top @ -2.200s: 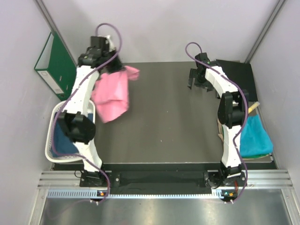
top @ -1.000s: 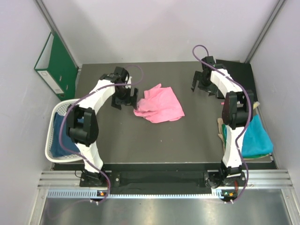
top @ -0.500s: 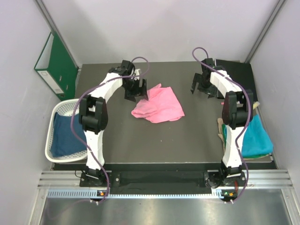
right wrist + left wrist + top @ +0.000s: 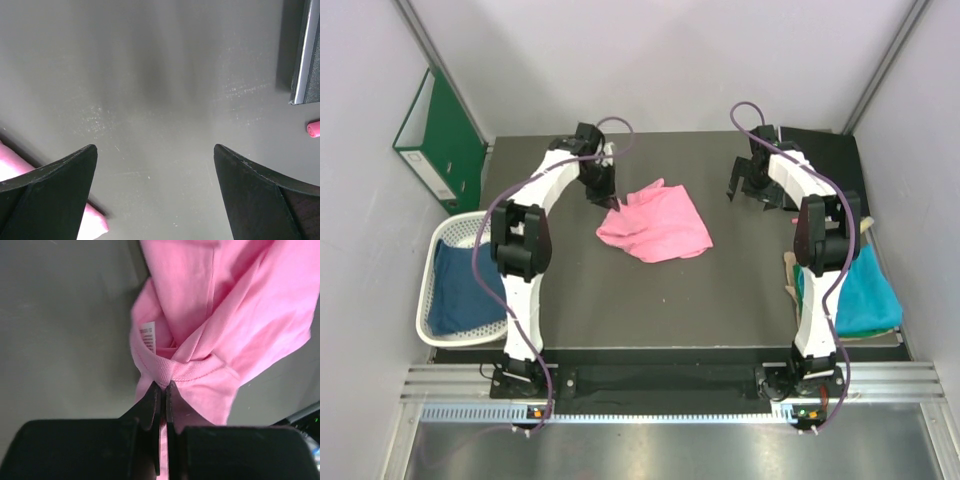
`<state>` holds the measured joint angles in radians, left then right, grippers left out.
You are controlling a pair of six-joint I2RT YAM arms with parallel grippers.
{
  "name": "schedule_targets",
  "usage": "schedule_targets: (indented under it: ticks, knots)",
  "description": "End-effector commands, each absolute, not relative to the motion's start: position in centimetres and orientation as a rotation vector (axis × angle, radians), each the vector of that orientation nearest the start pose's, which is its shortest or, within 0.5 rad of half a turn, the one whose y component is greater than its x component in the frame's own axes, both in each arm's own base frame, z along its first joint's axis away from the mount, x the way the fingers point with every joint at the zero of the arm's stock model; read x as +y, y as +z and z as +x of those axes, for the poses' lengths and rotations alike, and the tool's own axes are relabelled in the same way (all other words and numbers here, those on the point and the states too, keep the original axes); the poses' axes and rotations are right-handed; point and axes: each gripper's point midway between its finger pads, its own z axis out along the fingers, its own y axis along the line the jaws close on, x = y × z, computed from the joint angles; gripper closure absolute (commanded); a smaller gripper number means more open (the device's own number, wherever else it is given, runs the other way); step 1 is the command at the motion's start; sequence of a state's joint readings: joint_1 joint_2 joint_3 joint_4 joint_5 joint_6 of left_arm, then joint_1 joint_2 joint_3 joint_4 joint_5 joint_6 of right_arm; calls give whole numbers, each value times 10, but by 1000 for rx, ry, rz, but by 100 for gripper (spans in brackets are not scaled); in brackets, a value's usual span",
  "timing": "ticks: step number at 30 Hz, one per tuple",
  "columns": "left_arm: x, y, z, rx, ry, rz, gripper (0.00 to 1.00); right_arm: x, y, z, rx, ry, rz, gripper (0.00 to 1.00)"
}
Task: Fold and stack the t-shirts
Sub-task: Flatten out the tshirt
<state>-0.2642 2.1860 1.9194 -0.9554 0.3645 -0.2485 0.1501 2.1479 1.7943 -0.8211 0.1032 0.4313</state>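
Observation:
The collar of the crumpled shirt goes up and back in my left gripper next, for release over the bare near tabletop, back from the gripper.
The bright pink t-shirt (image 4: 658,224) lies crumpled at the table's middle back; it also fills the left wrist view (image 4: 220,310). My left gripper (image 4: 607,196) is at the shirt's left edge, shut on the ribbed collar (image 4: 187,371) beside the white label. My right gripper (image 4: 750,187) is open and empty over bare table at the back right; a pink corner (image 4: 92,225) shows by its left finger. The dark blue t-shirt (image 4: 455,295) lies in the white basket. The teal t-shirt (image 4: 855,290) lies at the right edge.
The white lattice basket (image 4: 432,265) stands at the left edge. The green ring binder (image 4: 438,135) leans on the left wall. A black board (image 4: 835,155) lies at the back right corner; its edge shows in the right wrist view (image 4: 305,50).
The left arm brought the pink shirt from the air at the back left down onto the table, let it go, then came to its left edge and shut on the collar. The right arm barely moved.

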Motion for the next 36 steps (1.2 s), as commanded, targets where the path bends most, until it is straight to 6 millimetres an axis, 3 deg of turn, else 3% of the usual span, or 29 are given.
schedule_targets:
  ticks: [1, 3, 4, 7, 11, 16, 19, 22, 25, 26, 28, 29, 30, 32, 33, 34, 35, 36]
  knots:
    - [-130, 228, 487, 2457, -450, -69, 100, 76, 95, 480, 2610, 64, 408, 0]
    - [-105, 264, 499, 2352, -347, -147, 100, 76, 94, 479, 2611, 61, 408, 0]
    - [-95, 299, 505, 2258, -337, -170, 100, 75, 93, 479, 2612, 61, 408, 0]
    - [-101, 354, 507, 2100, -411, -173, 100, 75, 94, 480, 2605, 62, 410, 0]
    - [-146, 404, 504, 1941, -623, -72, 100, 74, 96, 483, 2597, 65, 416, 0]
    - [-229, 478, 480, 1713, -962, 141, 100, 72, 99, 484, 2590, 62, 424, 0]
    - [-263, 513, 461, 1597, -1115, 228, 100, 71, 98, 483, 2594, 62, 430, 0]
    - [-274, 534, 446, 1536, -1179, 261, 100, 70, 97, 482, 2595, 55, 432, 0]
    - [-275, 533, 438, 1547, -1193, 288, 100, 70, 96, 480, 2600, 57, 435, 0]
    - [-278, 523, 431, 1593, -1217, 312, 100, 70, 96, 479, 2600, 57, 435, 0]
    - [-280, 493, 426, 1697, -1228, 342, 100, 70, 95, 479, 2600, 58, 433, 0]
    - [-279, 467, 419, 1814, -1231, 334, 100, 71, 97, 481, 2594, 64, 434, 0]
    - [-280, 427, 418, 1918, -1213, 353, 100, 72, 99, 482, 2588, 73, 430, 0]
    - [-264, 401, 401, 2026, -1127, 325, 100, 80, 104, 489, 2568, 132, 398, 0]
    - [-249, 357, 400, 2148, -1015, 269, 100, 87, 107, 491, 2556, 153, 373, 0]
    - [-234, 363, 388, 2146, -937, 236, 100, 92, 110, 493, 2549, 170, 340, 0]
    - [-221, 356, 385, 2175, -860, 183, 100, 100, 114, 499, 2537, 201, 309, 0]
    - [-208, 336, 377, 2239, -794, 148, 100, 109, 115, 500, 2538, 214, 277, 0]
